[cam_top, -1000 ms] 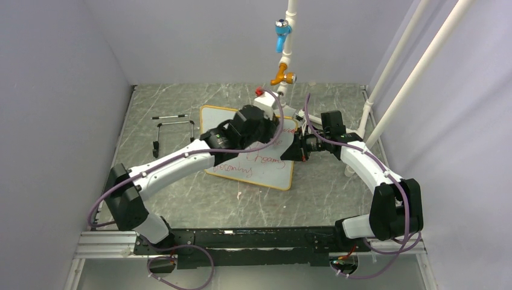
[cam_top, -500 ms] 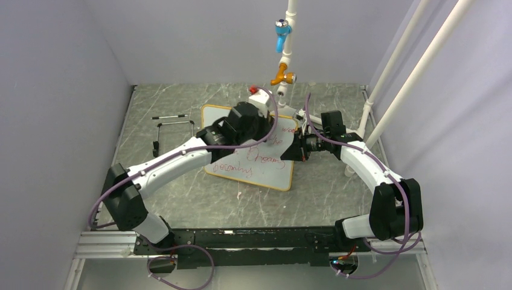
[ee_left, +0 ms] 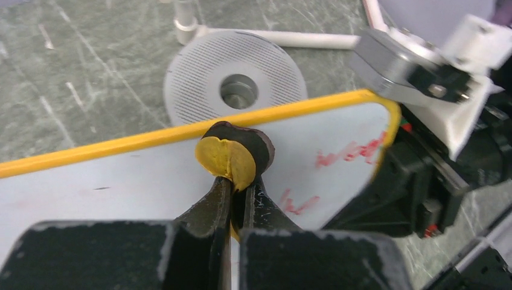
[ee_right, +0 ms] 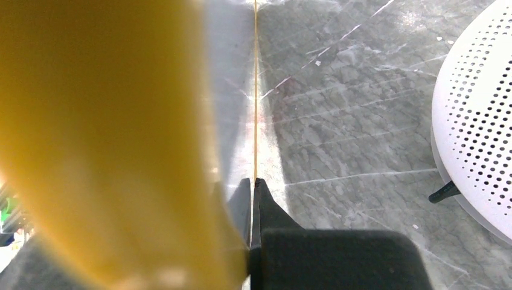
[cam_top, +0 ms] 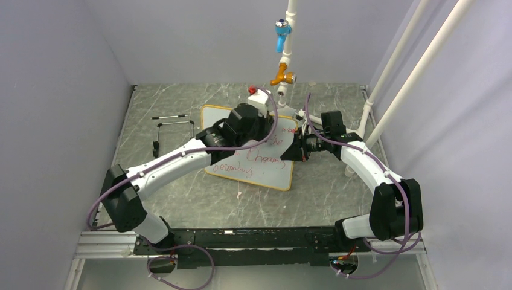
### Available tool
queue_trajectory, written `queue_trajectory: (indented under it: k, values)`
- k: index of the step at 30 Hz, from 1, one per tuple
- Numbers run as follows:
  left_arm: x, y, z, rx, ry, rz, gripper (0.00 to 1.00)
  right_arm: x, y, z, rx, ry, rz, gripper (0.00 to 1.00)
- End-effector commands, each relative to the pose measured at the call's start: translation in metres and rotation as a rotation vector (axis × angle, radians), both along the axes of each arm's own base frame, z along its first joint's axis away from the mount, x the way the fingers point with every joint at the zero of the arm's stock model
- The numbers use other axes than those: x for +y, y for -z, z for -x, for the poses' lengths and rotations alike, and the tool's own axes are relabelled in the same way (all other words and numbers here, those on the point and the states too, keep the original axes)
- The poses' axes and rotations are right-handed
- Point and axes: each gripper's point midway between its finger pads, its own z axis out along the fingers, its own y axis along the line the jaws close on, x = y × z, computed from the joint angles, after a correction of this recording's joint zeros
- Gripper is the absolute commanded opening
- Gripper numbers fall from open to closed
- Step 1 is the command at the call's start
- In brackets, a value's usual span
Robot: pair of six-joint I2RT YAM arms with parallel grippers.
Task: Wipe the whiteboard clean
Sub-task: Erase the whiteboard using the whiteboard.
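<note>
The tabletop is clear back of the left gripper, to its left in the top view, so the gripper should swing that way past the whiteboard's near frame and let go of the eraser pad.
The whiteboard (cam_top: 265, 174), white with a thin orange-tan frame, is held tilted above the mid-table by my right gripper, with red handwriting (cam_top: 261, 158) across it. My left gripper (cam_top: 268, 121) reaches over its far right part, shut on a round yellow-and-black eraser pad (ee_left: 232, 158) that rests on the board just inside the far frame (ee_left: 121, 142). Red marks (ee_left: 350, 151) lie right of the pad. My right gripper (cam_top: 296, 148) is shut on the board's right edge; in the right wrist view its jaws (ee_right: 253, 181) pinch the thin frame (ee_right: 255, 90), and a blurred yellow surface fills the left.
A round grey perforated disc (ee_left: 235, 84) sits just beyond the board's far edge and shows again as the disc (ee_right: 477, 121). A black wire stand (cam_top: 175, 130) is at the left. White pipes with blue and orange valves (cam_top: 282, 36) rise behind.
My left gripper has slid a little to the left along the board's far part with the eraser. The right arm and the board have not moved.
</note>
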Motion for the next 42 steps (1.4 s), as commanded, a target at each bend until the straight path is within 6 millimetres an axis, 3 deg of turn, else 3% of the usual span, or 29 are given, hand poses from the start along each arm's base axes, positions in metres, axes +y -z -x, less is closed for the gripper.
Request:
queue_trajectory:
  k: [1, 4, 7, 13, 17, 22, 28, 32, 35, 37, 42]
  values:
    - [-0.033, 0.005, 0.017, 0.016, 0.052, 0.040, 0.00, 0.005, -0.017, -0.001, -0.149, -0.067, -0.011, 0.00]
    - [-0.031, 0.020, 0.017, 0.037, 0.040, 0.010, 0.00, 0.005, -0.018, -0.001, -0.149, -0.069, -0.011, 0.00]
    - [-0.017, 0.030, 0.009, 0.039, 0.001, -0.021, 0.00, 0.006, -0.019, 0.000, -0.154, -0.069, -0.013, 0.00]
    - [0.046, 0.034, -0.020, 0.040, -0.131, -0.020, 0.00, 0.005, -0.020, -0.001, -0.156, -0.067, -0.014, 0.00]
    - [0.070, 0.025, -0.027, 0.024, -0.168, -0.011, 0.00, 0.005, -0.019, -0.001, -0.154, -0.067, -0.013, 0.00]
    - [0.051, 0.016, -0.020, 0.026, -0.111, 0.039, 0.00, 0.005, -0.019, -0.001, -0.155, -0.065, -0.011, 0.00]
    - [-0.013, 0.014, 0.011, 0.033, 0.017, 0.062, 0.00, 0.005, -0.017, -0.002, -0.151, -0.065, -0.010, 0.00]
    - [-0.034, 0.016, 0.020, 0.041, 0.056, 0.066, 0.00, 0.005, -0.018, -0.001, -0.150, -0.066, -0.011, 0.00]
    - [-0.028, 0.025, 0.019, 0.047, 0.033, 0.036, 0.00, 0.005, -0.019, -0.001, -0.152, -0.066, -0.011, 0.00]
    - [-0.013, 0.033, 0.014, 0.047, -0.005, 0.006, 0.00, 0.005, -0.019, -0.001, -0.154, -0.068, -0.013, 0.00]
    - [0.049, 0.049, -0.004, 0.064, -0.122, -0.004, 0.00, 0.005, -0.020, -0.001, -0.156, -0.067, -0.013, 0.00]
